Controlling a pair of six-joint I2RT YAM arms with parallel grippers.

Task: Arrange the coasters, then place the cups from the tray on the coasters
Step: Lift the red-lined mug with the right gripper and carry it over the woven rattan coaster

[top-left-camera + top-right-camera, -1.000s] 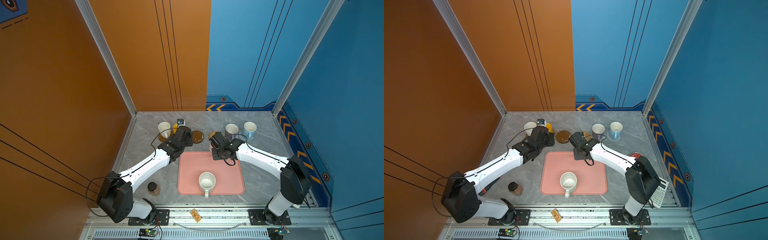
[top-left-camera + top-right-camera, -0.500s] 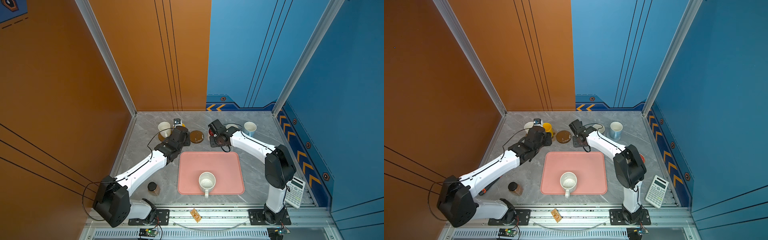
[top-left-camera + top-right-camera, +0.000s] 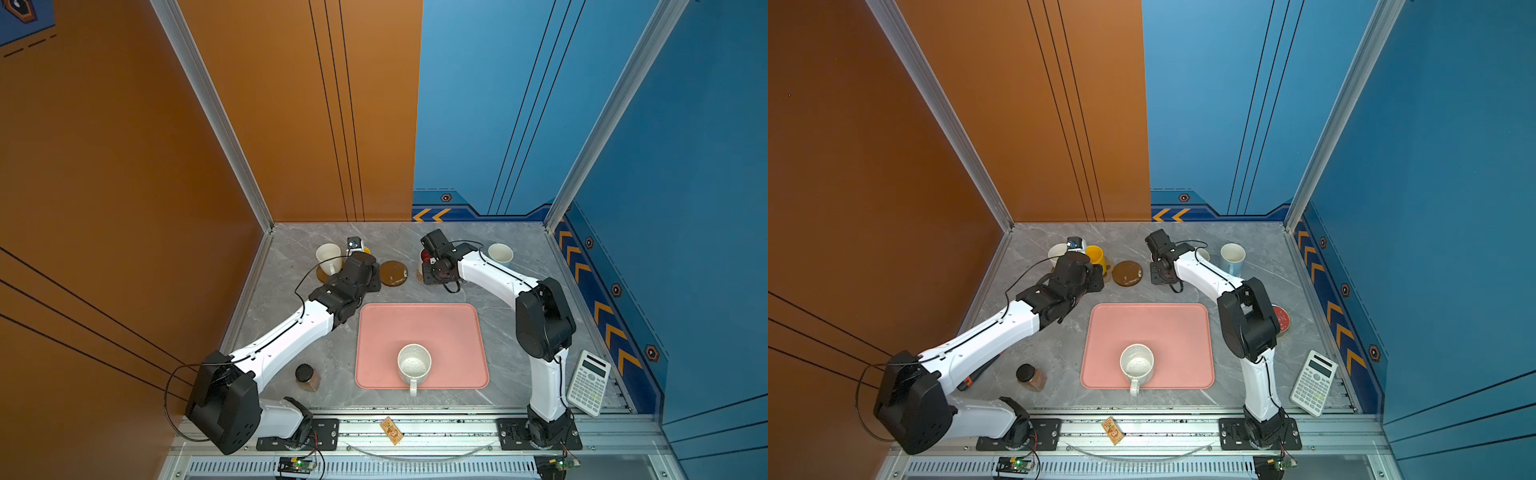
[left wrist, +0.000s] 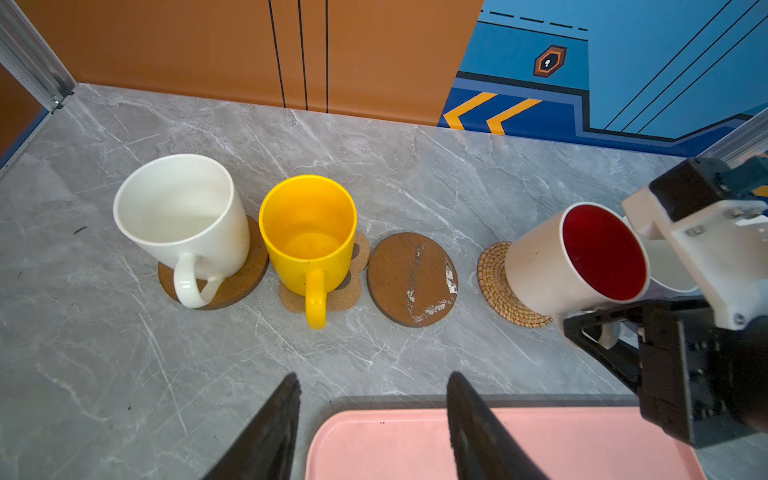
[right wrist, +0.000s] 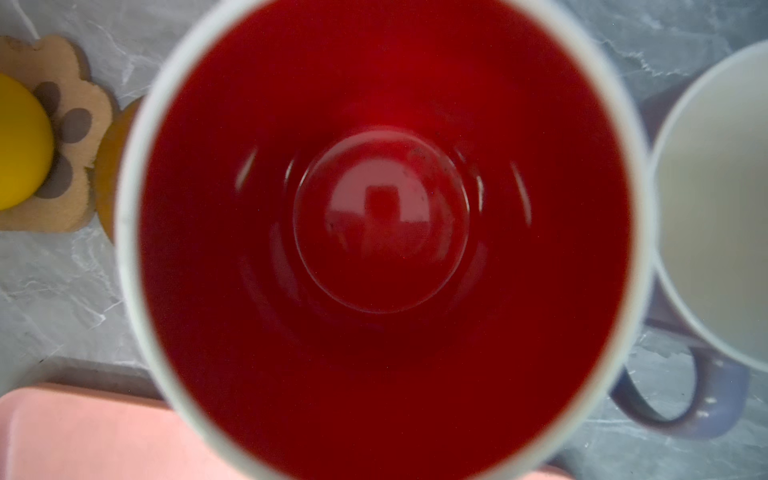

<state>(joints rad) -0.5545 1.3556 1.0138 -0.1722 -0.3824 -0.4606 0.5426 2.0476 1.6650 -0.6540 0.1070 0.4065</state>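
Next, my right gripper will move down to set the white cup's base onto the woven rattan coaster [image 3: 419, 273] and release its handle, since that coaster lies below the gripper.
My right gripper [image 4: 606, 332] is shut on the handle of the white cup with red inside [image 4: 577, 259], which tilts over the woven rattan coaster [image 4: 496, 282]. That cup fills the right wrist view [image 5: 382, 216]. The white cup [image 4: 183, 216] stands on a brown coaster [image 4: 232, 286] and the yellow cup [image 4: 307, 232] on the paw coaster [image 4: 357, 257]. Between them and the rattan one lies a bare brown disc coaster [image 4: 411, 278]. My left gripper [image 4: 374, 399] hangs open and empty over the pink tray's [image 3: 419, 324] back left corner. A speckled cup [image 3: 414, 365] stands on the tray.
The lavender cup [image 5: 715, 208] stands right beside the held cup, and the light blue cup [image 3: 1232, 255] stands further right. A dark-lidded jar [image 3: 1030, 376] is at the front left. A red disc [image 3: 1281, 320] and a calculator [image 3: 1313, 382] lie at the right.
My right arm carried the red-inside cup from the tray's back edge toward the back row, over the rattan coaster. The left gripper drifted slightly left and stayed open.
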